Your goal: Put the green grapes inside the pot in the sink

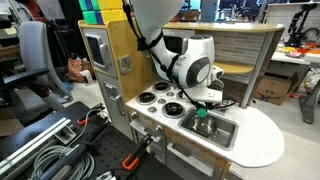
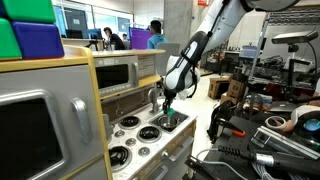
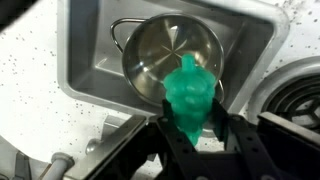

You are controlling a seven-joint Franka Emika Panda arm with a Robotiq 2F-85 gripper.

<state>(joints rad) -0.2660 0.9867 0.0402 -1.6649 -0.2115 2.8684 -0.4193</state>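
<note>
The green grapes (image 1: 201, 113) hang above the pot's rim, so the robot's gripper will next go down into the silver pot's open middle below it and release them there.
In the wrist view my gripper (image 3: 193, 128) is shut on the green grapes (image 3: 190, 92), a bright green lumpy cluster. It hangs over the near rim of the shiny silver pot (image 3: 165, 52), which stands in the grey metal sink (image 3: 95, 70). In an exterior view the gripper (image 1: 201, 112) is low over the sink (image 1: 222, 135), with the grapes (image 1: 201, 113) just above the pot (image 1: 204, 128). In an exterior view the grapes (image 2: 170, 114) show as a green spot under the gripper (image 2: 169, 108), beside the faucet (image 2: 153, 98).
Black-and-white burner rings (image 1: 158, 100) lie on the white countertop (image 1: 262, 140) beside the sink; one shows in the wrist view (image 3: 295, 95). A toy oven and microwave wall (image 1: 100, 50) stand behind. The faucet (image 3: 60, 160) is at the wrist view's lower edge.
</note>
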